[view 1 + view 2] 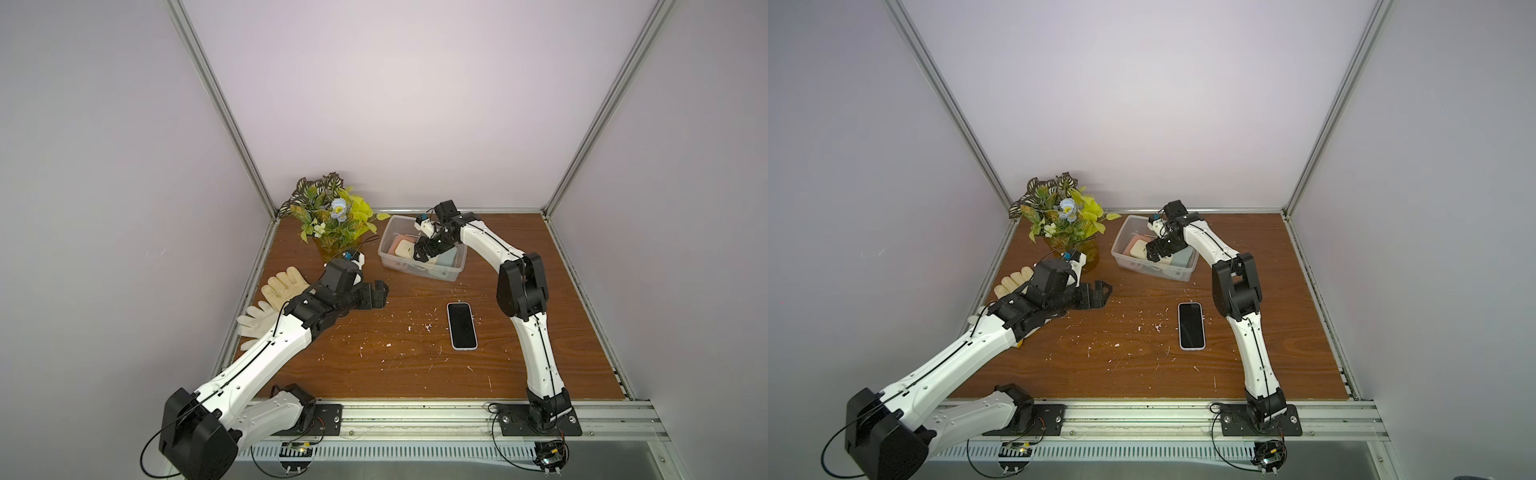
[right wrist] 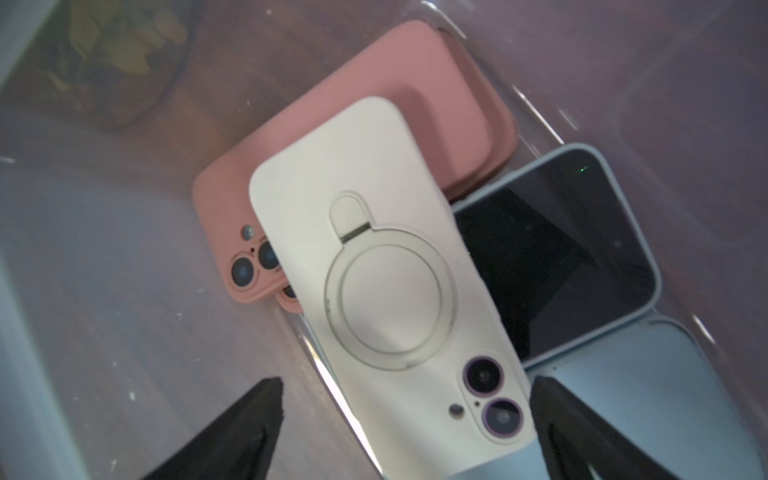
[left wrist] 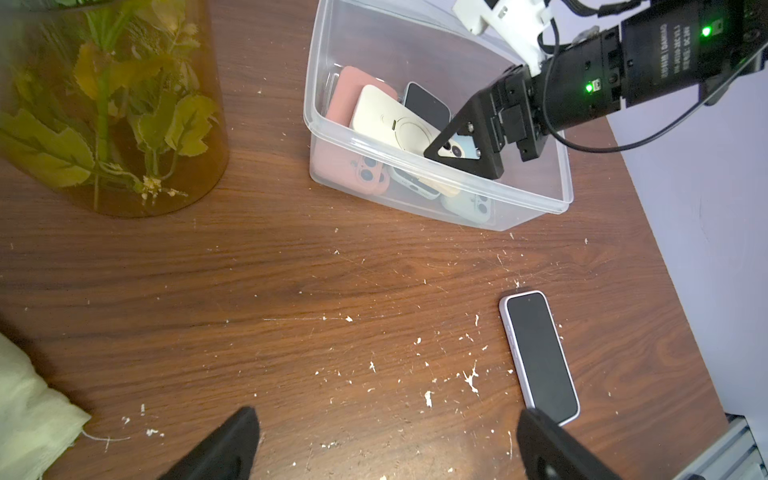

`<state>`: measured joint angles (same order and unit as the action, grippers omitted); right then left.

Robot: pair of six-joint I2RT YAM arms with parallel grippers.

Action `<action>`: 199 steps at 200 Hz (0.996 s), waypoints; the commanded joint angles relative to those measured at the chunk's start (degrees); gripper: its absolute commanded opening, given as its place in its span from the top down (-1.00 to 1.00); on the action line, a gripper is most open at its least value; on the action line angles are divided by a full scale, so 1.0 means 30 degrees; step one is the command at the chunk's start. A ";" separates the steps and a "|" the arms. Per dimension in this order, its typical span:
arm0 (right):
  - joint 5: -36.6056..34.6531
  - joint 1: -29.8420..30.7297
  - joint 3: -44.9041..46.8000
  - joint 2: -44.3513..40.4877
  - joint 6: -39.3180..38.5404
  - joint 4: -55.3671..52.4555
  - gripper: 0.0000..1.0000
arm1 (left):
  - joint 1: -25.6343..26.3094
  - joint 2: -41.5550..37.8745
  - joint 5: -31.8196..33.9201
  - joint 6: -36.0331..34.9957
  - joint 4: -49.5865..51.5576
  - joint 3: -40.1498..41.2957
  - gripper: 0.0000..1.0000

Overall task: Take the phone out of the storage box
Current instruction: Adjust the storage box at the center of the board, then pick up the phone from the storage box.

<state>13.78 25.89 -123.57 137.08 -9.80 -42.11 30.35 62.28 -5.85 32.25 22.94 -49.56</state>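
My right gripper is at an angle to the cream phone. Next, it needs to turn in line with the phone and lower past the cream phone's lenses, with its fingers on both sides of the ring stand.
The clear storage box (image 1: 385,243) stands at the back of the wooden table, in both top views (image 1: 1118,246). Several phones lie stacked in it: a cream one with a ring stand (image 2: 374,270) on top, a pink one (image 2: 374,104), a screen-up one in a pale blue case (image 2: 561,249) and a light blue one (image 2: 644,395). My right gripper (image 2: 405,386) is down inside the box (image 3: 436,176). It is open, its fingers straddling the cream phone's camera end without touching it. My left gripper (image 3: 388,415) (image 1: 380,291) hangs open over bare table, left of the box.
Another phone (image 1: 461,325) lies screen up on the table in front of the box, close to the right arm. An amber vase of flowers (image 1: 332,220) stands at the back left. Pale gloves (image 1: 282,286) lie under the left arm. White specks dot the wood.
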 commanded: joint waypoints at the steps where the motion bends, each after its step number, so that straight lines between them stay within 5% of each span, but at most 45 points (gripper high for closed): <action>1: -0.0698 0.0496 -0.1092 0.0779 -0.1997 -0.1372 -0.98 | -0.0184 -0.0102 -0.0336 0.0070 0.0157 0.0123 -0.99; 73: 0.0042 0.2503 0.0429 0.0013 -0.2664 -0.2257 -0.98 | -0.0214 -0.1127 -0.0011 0.0396 0.0123 0.1120 -0.99; 113: -0.2034 0.2625 -0.0496 0.0570 -0.2738 -0.1995 -0.98 | -0.0243 -0.1102 -0.0189 0.0472 0.0029 0.1288 -1.00; 165: 0.0266 0.1974 -0.1062 0.1845 -0.2666 -0.1990 -0.98 | -0.0246 -0.1187 -0.0247 0.0216 0.0691 0.1213 -1.00; 199: -0.2064 0.2441 -0.0897 0.2403 -0.2312 -0.1960 -0.98 | -0.0305 -0.0976 -0.0335 0.0178 0.0550 0.1228 -0.99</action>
<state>10.96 32.25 -126.04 141.67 -17.56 -44.42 30.11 59.40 -6.37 33.08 23.86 -45.95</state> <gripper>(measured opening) 0.990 0.997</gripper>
